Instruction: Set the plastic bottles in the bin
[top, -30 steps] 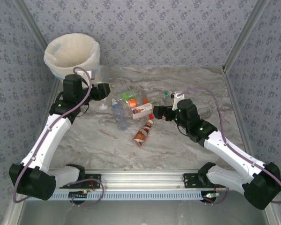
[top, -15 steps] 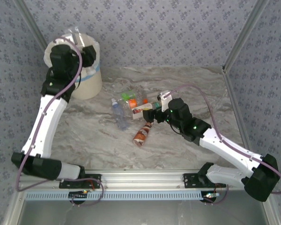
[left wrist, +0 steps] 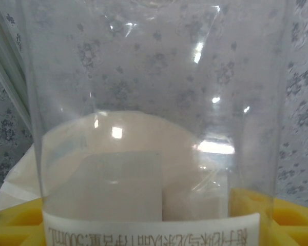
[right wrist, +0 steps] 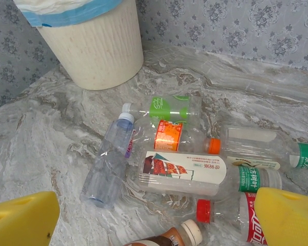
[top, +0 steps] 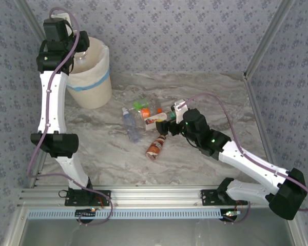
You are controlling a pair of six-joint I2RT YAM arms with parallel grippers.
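My left gripper should tilt down next over the bin's white-lined opening (top: 91, 57) and let go of the clear plastic bottle there, because the bottle's body is already hanging above the opening.
My left gripper (top: 78, 47) is raised over the rim of the cream bin (top: 92, 82), shut on a clear plastic bottle (left wrist: 154, 102) with a white label. Its yellow fingers (left wrist: 292, 218) flank the bottle, and the bin's white-lined mouth (left wrist: 128, 148) shows through it below. Several plastic bottles (top: 143, 115) lie in a heap mid-table. My right gripper (right wrist: 154, 220) hovers open just above them, near a white-labelled bottle (right wrist: 185, 171), a red cap (right wrist: 204, 210) and a brown bottle (right wrist: 164, 238). A bluish bottle (right wrist: 105, 164) lies to the left.
The bin (right wrist: 92, 46) stands at the back left by the patterned wall. The brown bottle (top: 156, 146) lies apart, nearer the front. A metal rail (top: 154, 197) runs along the near edge, with bare marble table (top: 108, 159) in front of the heap.
The left arm has swung up from the table beside the bin to above its rim, carrying the clear bottle. The right gripper has shifted slightly left toward the heap.
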